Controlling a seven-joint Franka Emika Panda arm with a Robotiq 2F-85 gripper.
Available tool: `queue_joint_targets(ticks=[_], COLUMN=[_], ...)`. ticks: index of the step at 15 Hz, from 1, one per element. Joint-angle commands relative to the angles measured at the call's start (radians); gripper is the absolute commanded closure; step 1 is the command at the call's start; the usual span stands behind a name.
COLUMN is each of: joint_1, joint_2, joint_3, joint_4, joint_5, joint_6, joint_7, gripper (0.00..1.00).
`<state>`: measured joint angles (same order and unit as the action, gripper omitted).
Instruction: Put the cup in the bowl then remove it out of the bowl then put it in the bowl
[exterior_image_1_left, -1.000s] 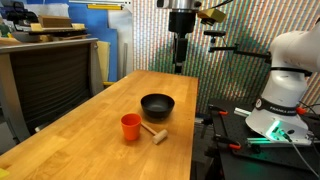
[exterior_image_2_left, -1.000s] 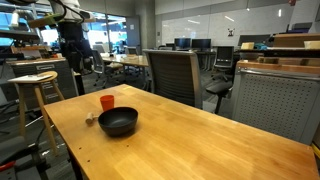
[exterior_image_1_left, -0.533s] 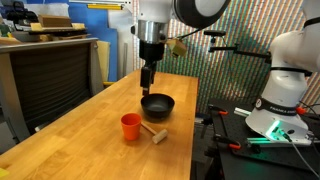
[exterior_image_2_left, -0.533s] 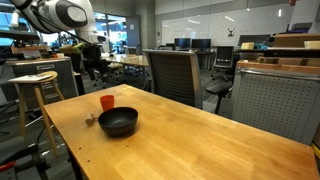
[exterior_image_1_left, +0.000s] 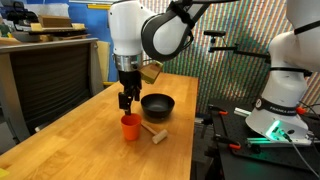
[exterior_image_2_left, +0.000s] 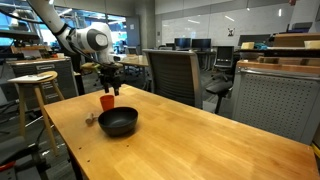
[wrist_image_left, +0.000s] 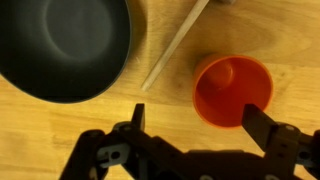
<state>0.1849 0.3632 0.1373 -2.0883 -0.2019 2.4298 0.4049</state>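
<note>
I will next move my gripper down onto the cup's rim on the side by the bowl, because that rim is already between the gripper's open fingers.
The orange-red cup (exterior_image_1_left: 130, 127) stands upright on the wooden table, apart from the black bowl (exterior_image_1_left: 157, 105); both also show in the other exterior view, cup (exterior_image_2_left: 107, 102) and bowl (exterior_image_2_left: 118, 122). My gripper (exterior_image_1_left: 126, 100) hangs open just above the cup, fingers pointing down. In the wrist view the cup (wrist_image_left: 232, 90) sits at right, close to the right finger, and the bowl (wrist_image_left: 62, 45) fills the upper left. The gripper (wrist_image_left: 198, 122) is open and empty.
A light wooden mallet-like block (exterior_image_1_left: 154, 132) lies beside the cup and bowl; its handle shows in the wrist view (wrist_image_left: 172, 50). The table (exterior_image_1_left: 80, 140) ends near a black chair (exterior_image_2_left: 175, 75). A stool (exterior_image_2_left: 33, 85) stands off the table's side.
The arm has swung from the right side of the table down and to the left; the gripper now hangs just above the cup. Cup, bowl and block have not moved.
</note>
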Motion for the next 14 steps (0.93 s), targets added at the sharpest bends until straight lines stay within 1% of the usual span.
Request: queue_joint_targets(ticks=[1,2,3,7,9,10,11,12,14], joint_1=[0.038,0.041,0.042,0.046,0.048,0.049,0.051,0.055,0.064], joint_2=[0.100,0.117,0.128,0.149,0.143,0.136,0.118,0.104,0.052], joint_3=[-0.032,-0.034,-0.034,-0.034,-0.033,-0.034,-0.038,-0.046,-0.075], joint_4=[0.089,0.096,0.101,0.111,0.110,0.108,0.103,0.100,0.086], joint_5=[0.051,0.068,0.086,0.138,0.154,0.158,0.157,0.149,0.118], joint_6=[-0.026,-0.027,-0.033,-0.044,-0.046,-0.048,-0.050,-0.052,-0.053], joint_7=[0.013,0.007,0.003,-0.006,-0.008,-0.007,-0.004,0.004,0.033], gripper=[0.25,0.28,0.34,0.67,0.81,0.89,0.96,1.00,1.00])
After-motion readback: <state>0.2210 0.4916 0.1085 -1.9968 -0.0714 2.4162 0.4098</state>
